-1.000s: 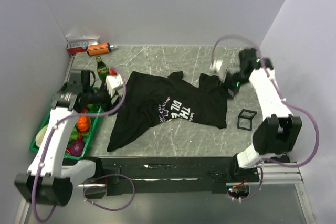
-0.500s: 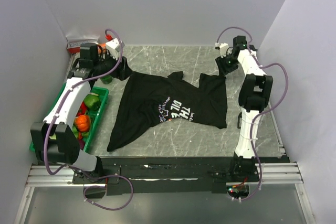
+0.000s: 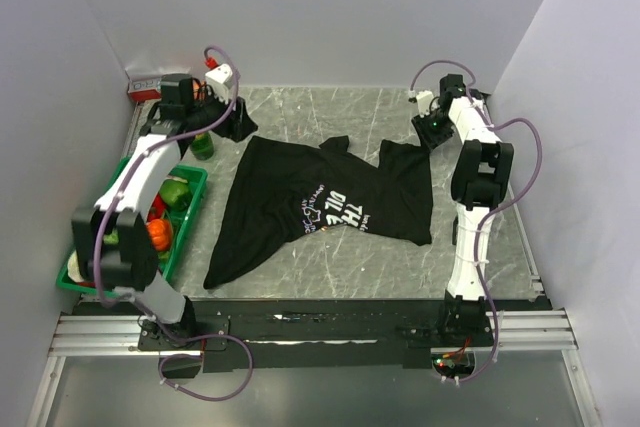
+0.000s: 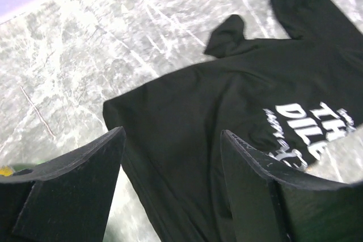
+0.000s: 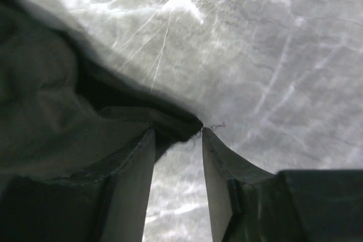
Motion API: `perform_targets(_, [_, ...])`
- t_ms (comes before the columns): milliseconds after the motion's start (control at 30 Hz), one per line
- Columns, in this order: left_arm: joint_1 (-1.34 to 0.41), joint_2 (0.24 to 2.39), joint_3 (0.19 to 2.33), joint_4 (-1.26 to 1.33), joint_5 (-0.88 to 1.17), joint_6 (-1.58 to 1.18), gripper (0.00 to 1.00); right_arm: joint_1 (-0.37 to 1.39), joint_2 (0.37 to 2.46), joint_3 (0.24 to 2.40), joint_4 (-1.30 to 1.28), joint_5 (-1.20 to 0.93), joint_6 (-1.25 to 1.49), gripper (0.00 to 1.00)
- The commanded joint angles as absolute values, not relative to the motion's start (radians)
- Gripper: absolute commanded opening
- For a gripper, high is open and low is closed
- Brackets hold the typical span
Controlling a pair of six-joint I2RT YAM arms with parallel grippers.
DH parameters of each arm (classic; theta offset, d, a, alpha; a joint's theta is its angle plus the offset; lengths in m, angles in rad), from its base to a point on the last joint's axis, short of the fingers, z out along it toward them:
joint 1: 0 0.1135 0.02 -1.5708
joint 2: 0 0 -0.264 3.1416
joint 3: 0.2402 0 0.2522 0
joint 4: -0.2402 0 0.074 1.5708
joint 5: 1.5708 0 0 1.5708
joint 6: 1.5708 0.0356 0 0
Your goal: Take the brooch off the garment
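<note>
I should next move my left gripper down onto the shirt's far corner [image 3: 256,142] [image 4: 110,107] nearest the green bottle, because that corner lies flat on the tabletop below my open left gripper's fingers.
The garment, a black T-shirt [image 3: 330,202] with white lettering, lies spread across the middle of the table. I cannot make out the brooch for certain in any view. My left gripper [image 3: 237,128] is open and empty, well above the shirt's far left corner. In the left wrist view its gripper [image 4: 173,140] frames plain black cloth [image 4: 187,111], with the lettering [image 4: 303,120] off to the right. My right gripper [image 3: 432,133] is at the shirt's far right corner. In the right wrist view its gripper [image 5: 176,134] is open a little, with the cloth's frayed edge [image 5: 170,118] at the tips.
A green bin [image 3: 190,209] of toy fruit and vegetables stands along the left edge. A green bottle [image 3: 203,145] is beside my left arm. A red and white box [image 3: 148,86] sits in the far left corner. Walls close in on three sides.
Both arms have stretched towards the far side. My left gripper has moved from beside the bin to the shirt's far left corner, my right gripper to its far right corner.
</note>
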State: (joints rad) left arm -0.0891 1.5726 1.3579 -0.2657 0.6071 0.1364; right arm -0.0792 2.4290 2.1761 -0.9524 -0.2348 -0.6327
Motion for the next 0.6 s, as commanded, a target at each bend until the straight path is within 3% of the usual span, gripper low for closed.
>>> perform_targets(0, [-0.100,1.733,1.474,-0.225,0.540,0.081,0.73,-0.069,2.477,2.240,-1.009,-0.212,-0.661,0.40])
perform_targets(67, [-0.107,1.828,1.540,-0.235,0.517,0.074,0.72,-0.063,2.480,2.240,-1.014,-0.204,-0.675,0.38])
perform_targets(233, [-0.130,2.014,1.689,-0.284,0.430,0.069,0.69,-0.060,2.471,2.214,-0.976,-0.213,-0.692,0.14])
perform_targets(300, [-0.140,2.091,1.735,-0.311,0.396,0.086,0.67,-0.058,2.474,2.227,-0.985,-0.225,-0.686,0.00])
perform_targets(433, [-0.147,2.166,1.753,-0.325,0.296,0.083,0.68,-0.060,2.453,2.206,-0.979,-0.253,-0.670,0.00])
perform_targets(567, [-0.155,2.270,1.859,-0.418,0.235,0.089,0.63,-0.058,2.422,2.195,-0.970,-0.261,-0.647,0.00])
